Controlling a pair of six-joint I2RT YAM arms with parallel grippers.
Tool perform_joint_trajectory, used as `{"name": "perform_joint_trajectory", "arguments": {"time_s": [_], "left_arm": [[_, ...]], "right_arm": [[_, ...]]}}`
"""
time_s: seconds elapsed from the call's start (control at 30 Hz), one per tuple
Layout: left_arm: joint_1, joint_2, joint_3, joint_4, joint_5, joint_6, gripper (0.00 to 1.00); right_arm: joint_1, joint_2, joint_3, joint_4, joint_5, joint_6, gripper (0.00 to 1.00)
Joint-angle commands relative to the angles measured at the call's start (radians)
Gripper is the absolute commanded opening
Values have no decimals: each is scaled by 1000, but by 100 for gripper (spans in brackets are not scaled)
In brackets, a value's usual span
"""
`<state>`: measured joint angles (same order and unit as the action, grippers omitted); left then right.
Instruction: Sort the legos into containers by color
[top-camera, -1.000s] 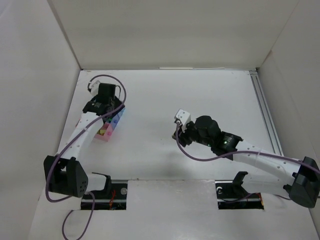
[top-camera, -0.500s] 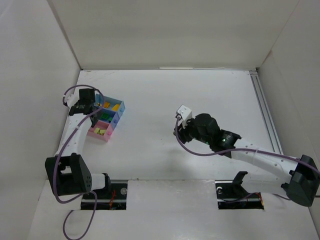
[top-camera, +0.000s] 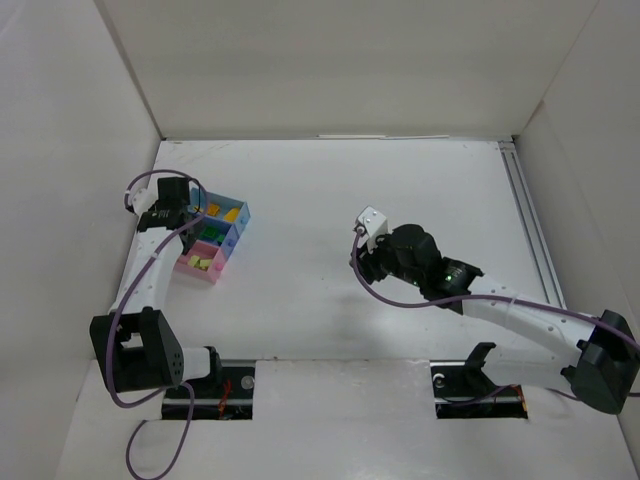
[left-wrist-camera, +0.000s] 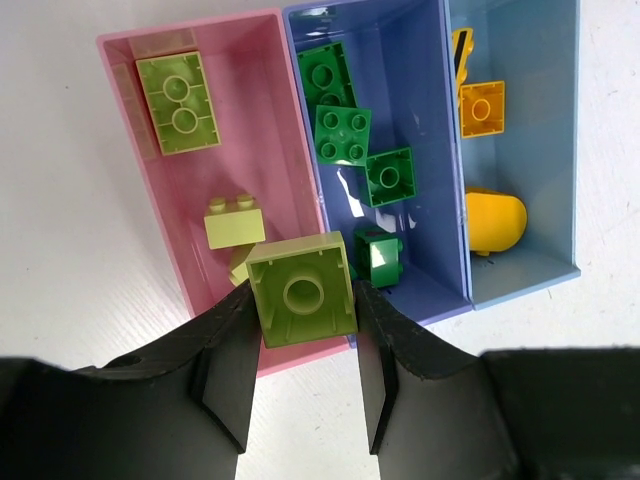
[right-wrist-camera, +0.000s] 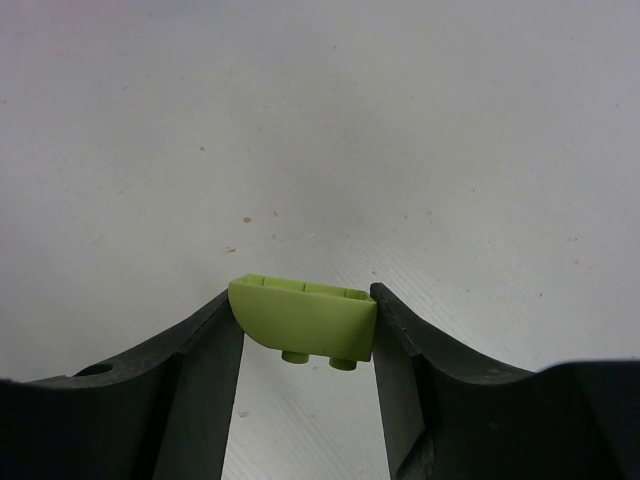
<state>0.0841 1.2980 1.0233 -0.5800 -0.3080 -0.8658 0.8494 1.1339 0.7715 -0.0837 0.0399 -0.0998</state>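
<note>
I should next lower the like-colored brick a little toward the bottom of the pink tray with my left gripper and release it, since the pink tray with its yellow-green bricks is below.
My left gripper (left-wrist-camera: 304, 302) is shut on a pale yellow-green brick (left-wrist-camera: 296, 275), its hollow underside facing the camera, held over the near end of the pink tray (left-wrist-camera: 275, 120). That tray holds three yellow-green bricks (left-wrist-camera: 178, 100). The darker blue tray (left-wrist-camera: 420, 110) holds several dark green bricks (left-wrist-camera: 343, 134). The light blue tray (left-wrist-camera: 530, 150) holds an orange brick (left-wrist-camera: 481, 108) and yellow pieces (left-wrist-camera: 494, 221). My right gripper (right-wrist-camera: 303, 300) is shut on a curved yellow-green brick (right-wrist-camera: 305, 322), studs down, above the bare table. From above, the left gripper (top-camera: 188, 210) is at the trays' left side and the right gripper (top-camera: 362, 258) is mid-table.
The joined trays (top-camera: 212, 275) sit at the table's left, near the left wall (top-camera: 80, 200). White walls enclose the back and sides. A metal rail (top-camera: 530, 230) runs along the right edge. Purple cables loop around both arms.
My left wrist has moved from over the trays to their left side, uncovering them. My right gripper has shifted slightly toward the back with its brick.
</note>
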Motion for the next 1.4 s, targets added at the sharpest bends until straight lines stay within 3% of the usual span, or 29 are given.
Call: {"name": "perform_joint_trajectory", "arguments": {"time_s": [0.0,1.37], "left_arm": [[-3,-34,0,11,12,17,0],[-3,4,20,-12,0,4,0]], "right_arm": [[-9,-3,48,19,-3,14,24],[-85,61,75,29,-77,5,24]]}}
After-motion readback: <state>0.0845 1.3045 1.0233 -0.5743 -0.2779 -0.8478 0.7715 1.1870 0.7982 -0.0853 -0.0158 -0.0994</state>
